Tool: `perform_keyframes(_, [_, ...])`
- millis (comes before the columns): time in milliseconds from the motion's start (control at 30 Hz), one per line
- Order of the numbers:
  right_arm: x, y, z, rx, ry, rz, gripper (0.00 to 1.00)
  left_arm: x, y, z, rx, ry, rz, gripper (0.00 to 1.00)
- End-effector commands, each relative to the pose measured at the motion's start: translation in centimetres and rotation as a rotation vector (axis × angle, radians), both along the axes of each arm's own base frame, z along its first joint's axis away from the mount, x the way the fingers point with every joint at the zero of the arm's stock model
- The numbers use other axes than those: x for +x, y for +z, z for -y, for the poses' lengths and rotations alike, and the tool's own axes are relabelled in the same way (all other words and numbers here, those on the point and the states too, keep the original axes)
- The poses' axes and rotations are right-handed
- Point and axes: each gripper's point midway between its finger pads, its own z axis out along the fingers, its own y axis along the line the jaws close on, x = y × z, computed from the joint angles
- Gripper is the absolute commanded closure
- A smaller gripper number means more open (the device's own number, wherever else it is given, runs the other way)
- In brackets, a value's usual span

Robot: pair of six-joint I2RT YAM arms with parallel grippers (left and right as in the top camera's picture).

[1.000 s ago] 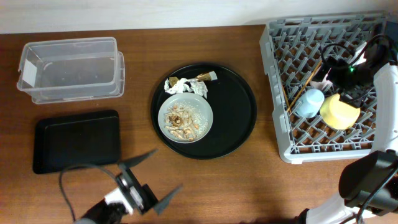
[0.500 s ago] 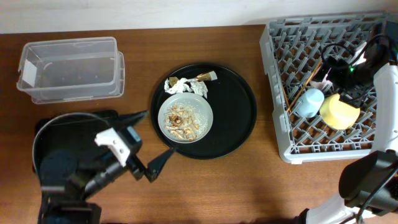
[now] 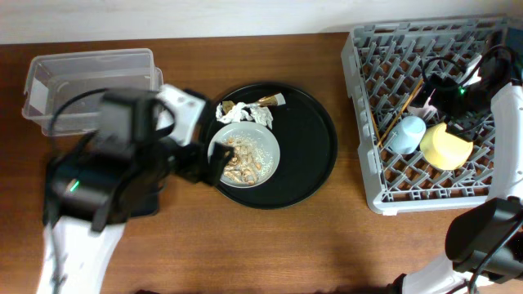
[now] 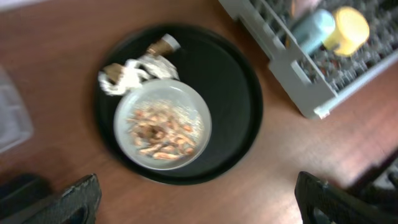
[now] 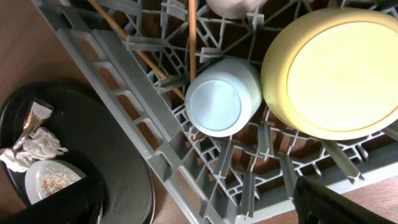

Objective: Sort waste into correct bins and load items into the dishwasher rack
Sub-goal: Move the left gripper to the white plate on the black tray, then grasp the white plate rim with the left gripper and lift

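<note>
My left gripper should next lower onto the plate's rack-side rim, clear of the tissue (image 3: 242,113), to the right in the overhead view.
The pale grey-green plate (image 3: 245,155) holds beige food scraps (image 4: 160,129) on the large round black tray. Crumpled white tissue (image 3: 242,113) and a gold foil wrapper (image 3: 266,101) lie just behind it. My left gripper (image 3: 208,163) hangs open and empty above the round tray's left edge; in the left wrist view (image 4: 202,205) its jaws stand wide apart. The yellow bowl (image 5: 336,68), light-blue cup (image 5: 221,99), chopsticks (image 5: 191,31) and pink cup (image 3: 425,104) lie in the grey rack (image 3: 384,196). My right gripper (image 5: 199,205) is open and empty above them.
The clear tub (image 3: 82,82) stands at the back left, partly behind my left arm. The flat black tray is mostly hidden under that arm. The large round black tray (image 3: 315,151) lies mid-table, a bare strip of wood between it and the rack.
My left arm has swung up from the table's front edge, across the flat black tray, to the round tray's left edge. The right arm has not moved.
</note>
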Motion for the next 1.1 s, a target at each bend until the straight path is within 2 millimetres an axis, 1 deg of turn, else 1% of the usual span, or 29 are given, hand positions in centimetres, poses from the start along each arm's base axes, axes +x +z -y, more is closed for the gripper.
perform_keyframes(0, [0.0, 0.6, 0.1, -0.01, -0.002, 0.015, 0.02, 1.2, -1.3, 3.2, -0.03, -0.087, -0.053, 0.01])
perform_keyframes(67, [0.0, 0.6, 0.1, -0.01, -0.002, 0.015, 0.02, 2.4, -3.0, 3.8, 0.017, -0.028, -0.086, 0.01])
perform_keyframes(100, [0.0, 0.6, 0.1, -0.01, -0.002, 0.015, 0.02, 3.2, -4.1, 3.5, 0.076, 0.057, -0.1, 0.01])
perform_keyframes(167, [0.0, 0.6, 0.1, -0.01, -0.002, 0.015, 0.02, 4.7, -6.1, 2.2, 0.18, 0.26, -0.115, 0.01])
perform_keyframes(200, [0.0, 0.6, 0.1, -0.01, -0.002, 0.015, 0.02, 5.1, -6.9, 2.2, 0.209, 0.309, -0.121, 0.01])
perform_keyframes(233, [0.0, 0.6, 0.1, -0.01, -0.002, 0.015, 0.02, 5.5, -7.8, 2.7, 0.225, 0.345, -0.132, 0.01])
perform_keyframes(300, [0.0, 0.6, 0.1, -0.01, -0.002, 0.015, 0.02, 6.0, -9.1, 3.9, 0.233, 0.338, -0.145, 0.01])
perform_keyframes(333, [0.0, 0.6, 0.1, -0.01, -0.002, 0.015, 0.02, 6.3, -10.1, 5.2, 0.244, 0.314, -0.151, 0.01])
perform_keyframes(400, [0.0, 0.6, 0.1, -0.01, -0.002, 0.015, 0.02, 6.4, -11.7, 6.5, 0.274, 0.288, -0.165, 0.01])
perform_keyframes(533, [0.0, 0.6, 0.1, -0.01, -0.002, 0.015, 0.02, 5.6, -14.9, 8.0, 0.403, 0.273, -0.183, 0.01])
perform_keyframes(667, [0.0, 0.6, 0.1, -0.01, -0.002, 0.014, 0.02, 4.4, -17.8, 10.6, 0.479, 0.203, -0.194, 0.01])
perform_keyframes(733, [0.0, 0.6, 0.1, -0.01, -0.002, 0.014, 0.02, 4.7, -18.7, 12.3, 0.462, 0.182, -0.174, 0.01])
perform_keyframes(833, [0.0, 0.6, 0.1, -0.01, -0.002, 0.015, 0.02, 5.9, -19.3, 14.1, 0.417, 0.177, -0.135, 0.01])
perform_keyframes(900, [0.0, 0.6, 0.1, -0.01, -0.002, 0.015, 0.02, 6.7, -19.5, 15.0, 0.385, 0.182, -0.11, 0.01])
perform_keyframes(1000, [0.1, 0.6, 0.1, -0.01, -0.002, 0.015, 0.02, 7.6, -19.9, 15.8, 0.362, 0.184, -0.09, 0.01])
perform_keyframes(1067, [0.0, 0.6, 0.1, -0.01, -0.002, 0.015, 0.02, 8.1, -21.0, 16.3, 0.362, 0.186, -0.085, 0.02])
